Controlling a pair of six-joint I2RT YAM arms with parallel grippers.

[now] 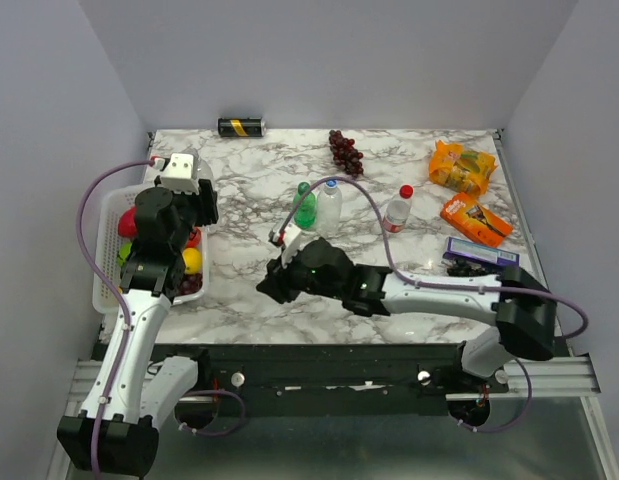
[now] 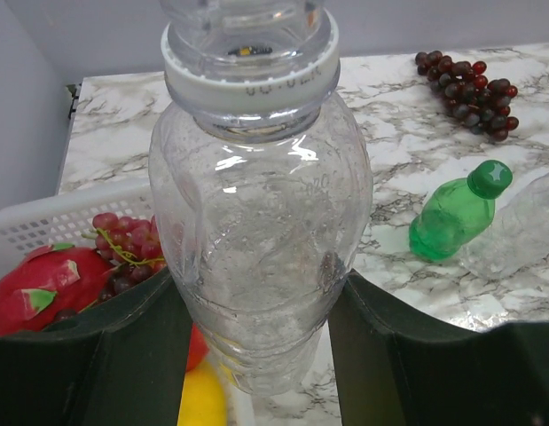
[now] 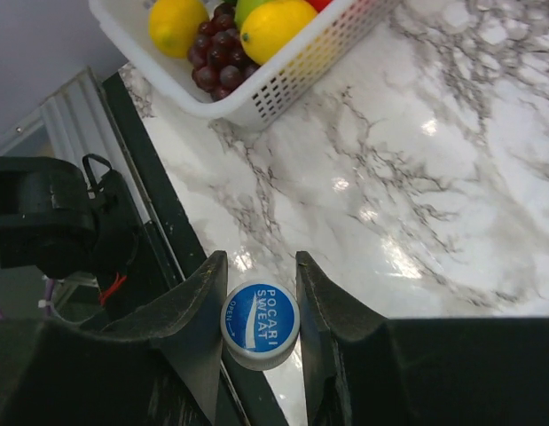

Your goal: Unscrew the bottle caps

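Note:
I'll next release the bottle's cap with my right gripper, down and to the left in the top view, on open tabletop by the basket.
My left gripper is shut on the lower body of a clear bottle, held up over the white basket at the table's left. A white ring sits below its threaded neck, and the top of the neck runs out of the left wrist view. My right gripper is shut on a blue and white bottle cap marked Pocari Sweat, held well above the table near its front edge. A green bottle, a clear bottle and a red-capped bottle stand mid-table with caps on.
A white basket with fruit and grapes sits at the left edge under the left arm. A black-and-gold can lies at the back, with dark grapes near it. Orange snack bags and a blue packet lie at the right.

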